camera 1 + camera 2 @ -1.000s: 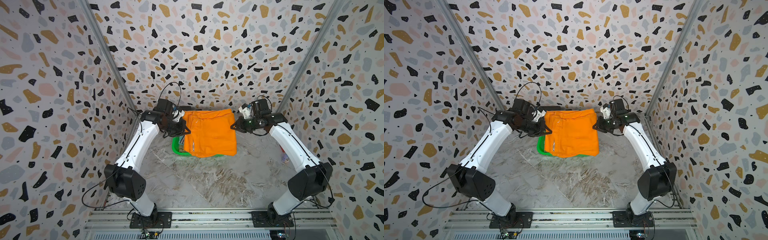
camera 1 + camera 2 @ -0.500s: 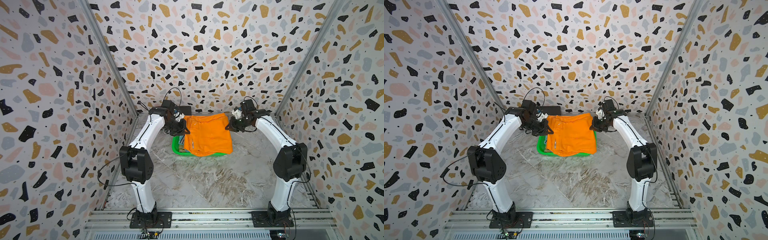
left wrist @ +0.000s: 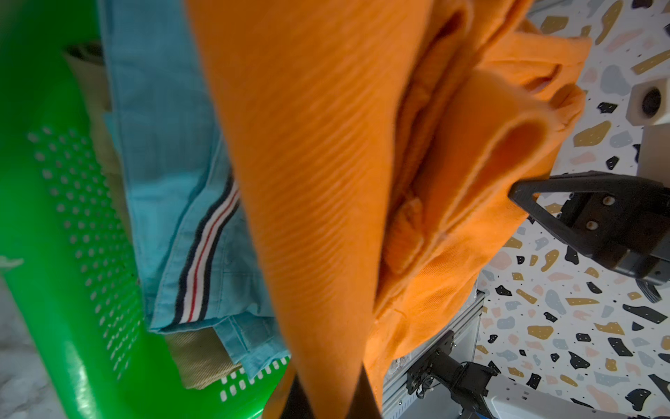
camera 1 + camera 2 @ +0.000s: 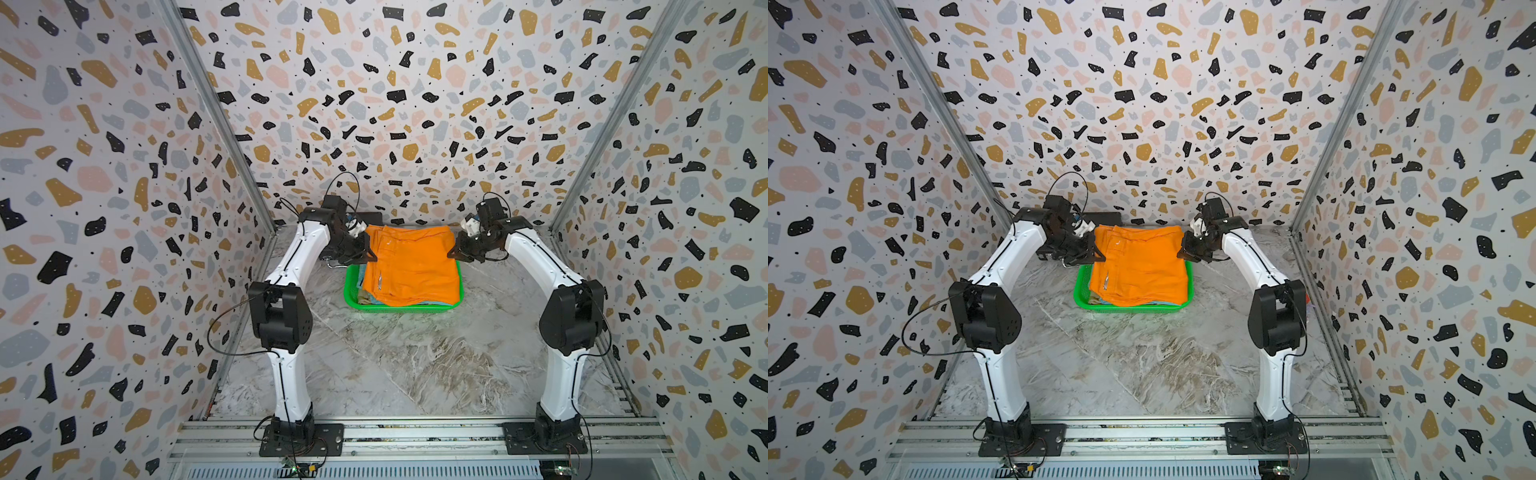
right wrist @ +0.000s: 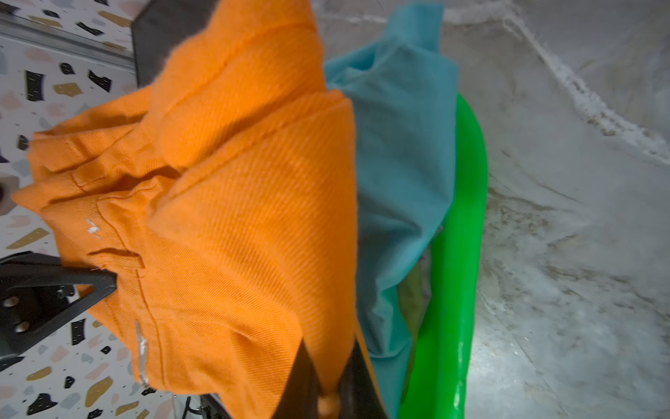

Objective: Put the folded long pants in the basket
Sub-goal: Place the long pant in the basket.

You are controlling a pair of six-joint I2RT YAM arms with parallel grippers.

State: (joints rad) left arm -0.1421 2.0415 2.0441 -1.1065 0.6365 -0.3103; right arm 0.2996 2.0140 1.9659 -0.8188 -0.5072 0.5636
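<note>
Next, my right gripper moves down toward the turquoise pants below it in the basket and releases the edge of the orange pants, whose near end rests there.
The orange folded long pants (image 4: 411,266) (image 4: 1142,266) hang stretched between my two grippers, just over the green basket (image 4: 399,308) (image 4: 1129,308). My left gripper (image 4: 372,258) (image 3: 333,395) is shut on their left edge. My right gripper (image 4: 451,253) (image 5: 328,381) is shut on the right edge. The near end of the orange cloth (image 3: 308,145) (image 5: 235,217) droops onto the pile in the basket. Turquoise pants (image 3: 163,145) (image 5: 398,145) with striped trim lie there on top of tan pants (image 3: 203,355). The orange pants hide most of the basket's inside.
A flat black case (image 4: 370,218) (image 4: 1104,217) lies against the back wall, behind the left gripper. The basket (image 3: 54,254) (image 5: 460,254) stands on a marble-patterned tabletop (image 4: 415,365), closed in by speckled walls on three sides.
Both grippers have come down and back with the orange pants, which now hang lower over the basket. Over the last half second little has moved.
</note>
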